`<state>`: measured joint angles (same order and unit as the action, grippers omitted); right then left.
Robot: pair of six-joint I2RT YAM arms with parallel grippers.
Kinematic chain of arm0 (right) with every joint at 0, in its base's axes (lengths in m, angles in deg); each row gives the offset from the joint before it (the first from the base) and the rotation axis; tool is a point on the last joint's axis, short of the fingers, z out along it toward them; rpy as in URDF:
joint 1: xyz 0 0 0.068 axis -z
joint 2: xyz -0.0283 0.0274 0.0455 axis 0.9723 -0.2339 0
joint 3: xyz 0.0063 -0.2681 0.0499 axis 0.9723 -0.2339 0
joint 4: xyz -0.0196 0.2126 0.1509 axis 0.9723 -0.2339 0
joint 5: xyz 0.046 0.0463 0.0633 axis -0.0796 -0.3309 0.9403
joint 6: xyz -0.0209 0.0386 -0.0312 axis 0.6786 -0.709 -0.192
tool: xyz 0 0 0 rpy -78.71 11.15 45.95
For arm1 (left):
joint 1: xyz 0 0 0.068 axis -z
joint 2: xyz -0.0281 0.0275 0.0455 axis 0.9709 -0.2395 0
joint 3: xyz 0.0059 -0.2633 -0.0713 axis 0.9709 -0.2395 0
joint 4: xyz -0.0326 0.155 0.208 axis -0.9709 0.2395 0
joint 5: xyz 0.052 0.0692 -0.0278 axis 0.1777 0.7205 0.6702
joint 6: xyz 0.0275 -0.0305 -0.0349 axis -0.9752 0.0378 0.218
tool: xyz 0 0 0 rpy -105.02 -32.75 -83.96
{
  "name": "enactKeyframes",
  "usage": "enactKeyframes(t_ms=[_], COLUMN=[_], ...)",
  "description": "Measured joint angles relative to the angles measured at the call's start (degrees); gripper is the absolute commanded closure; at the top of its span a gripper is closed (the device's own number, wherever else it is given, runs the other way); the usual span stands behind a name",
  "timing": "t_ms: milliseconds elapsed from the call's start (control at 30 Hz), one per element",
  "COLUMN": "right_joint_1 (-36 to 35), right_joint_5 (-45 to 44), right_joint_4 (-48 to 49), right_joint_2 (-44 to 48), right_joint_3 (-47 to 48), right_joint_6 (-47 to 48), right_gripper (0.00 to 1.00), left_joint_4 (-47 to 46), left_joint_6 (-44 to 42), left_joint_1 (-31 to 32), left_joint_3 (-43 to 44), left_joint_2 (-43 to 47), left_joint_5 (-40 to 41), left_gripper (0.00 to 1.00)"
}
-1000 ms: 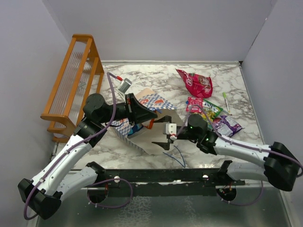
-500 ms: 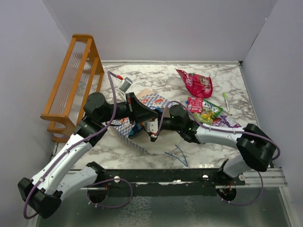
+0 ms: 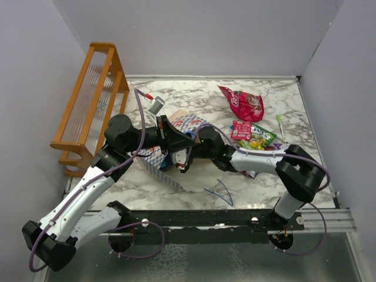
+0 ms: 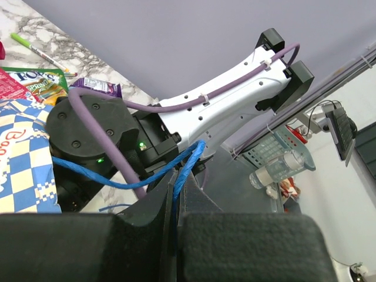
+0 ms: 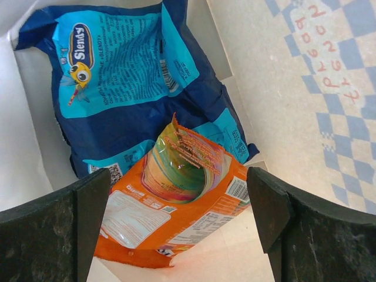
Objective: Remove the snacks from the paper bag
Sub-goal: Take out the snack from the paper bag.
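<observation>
My right gripper should next go deeper into the bag, onto the packet's crumpled middle [image 5: 180, 189].
The paper bag [image 3: 194, 124] lies on its side mid-table with its mouth held open. My left gripper [image 3: 176, 138] is shut on its blue cord handle [image 4: 189, 166], which runs between the closed jaws [image 4: 174, 197]. My right gripper [image 3: 182, 158] is open, inside the bag's mouth [image 5: 305, 88]. Its fingers [image 5: 56, 229] straddle an orange packet [image 5: 176, 202] without touching it. A blue packet [image 5: 123, 76] lies behind the orange one. On the table to the right lie the pink-red packet [image 3: 247, 104], a small red packet [image 3: 241, 129] and a green-yellow one [image 3: 259, 138]. The purple packet [image 4: 94, 86] shows behind the right arm.
An orange wooden rack [image 3: 91, 100] stands at the far left. A green pen [image 3: 281, 125] lies near the right wall. A silver camera sits on my left arm's wrist. A loose blue cord [image 3: 218, 191] lies in front of the bag.
My right arm has swung left from the table's middle and pushed its open gripper into the bag's mouth. The left gripper has held still on the handle.
</observation>
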<state>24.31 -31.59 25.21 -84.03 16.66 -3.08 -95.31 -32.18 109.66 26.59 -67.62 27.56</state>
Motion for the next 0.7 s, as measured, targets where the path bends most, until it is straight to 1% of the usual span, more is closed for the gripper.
enactKeyframes(t_ms=[267, 333, 433, 533, 600, 700], right_joint_1=[-0.15, -0.28, -0.33, -0.35, -0.35, -0.35], right_joint_5=[-0.81, -1.11, -1.68, -1.86, -2.14, -2.99], right_joint_4=[-0.44, -0.42, -0.13, 0.57, 0.72, 1.9], right_joint_2=[-5.11, -7.04, -8.98, -10.82, -11.5, -12.55], right_joint_3=[3.91, 5.16, 5.57, 5.97, 6.64, 7.43], right_joint_6=[0.55, 0.48, 0.26, -0.44, -1.07, -2.19], right_gripper=[0.0, 0.01, 0.06, 0.15, 0.26, 0.52], left_joint_4=[0.35, 0.39, 0.66, 0.9, 1.01, 1.14], left_joint_6=[-0.42, -0.44, -0.46, -0.52, -0.68, -0.85], left_joint_1=[0.0, 0.0, 0.0, 0.0, 0.0, 0.0], left_joint_3=[0.02, 0.02, 0.11, 0.11, 0.11, 0.11], left_joint_2=[0.0, 0.0, 0.0, 0.02, 0.02, 0.02], left_joint_5=[0.42, 0.61, 0.87, 0.96, 1.14, 1.49], left_gripper=[1.0, 1.0, 1.0, 1.0, 1.0, 1.0])
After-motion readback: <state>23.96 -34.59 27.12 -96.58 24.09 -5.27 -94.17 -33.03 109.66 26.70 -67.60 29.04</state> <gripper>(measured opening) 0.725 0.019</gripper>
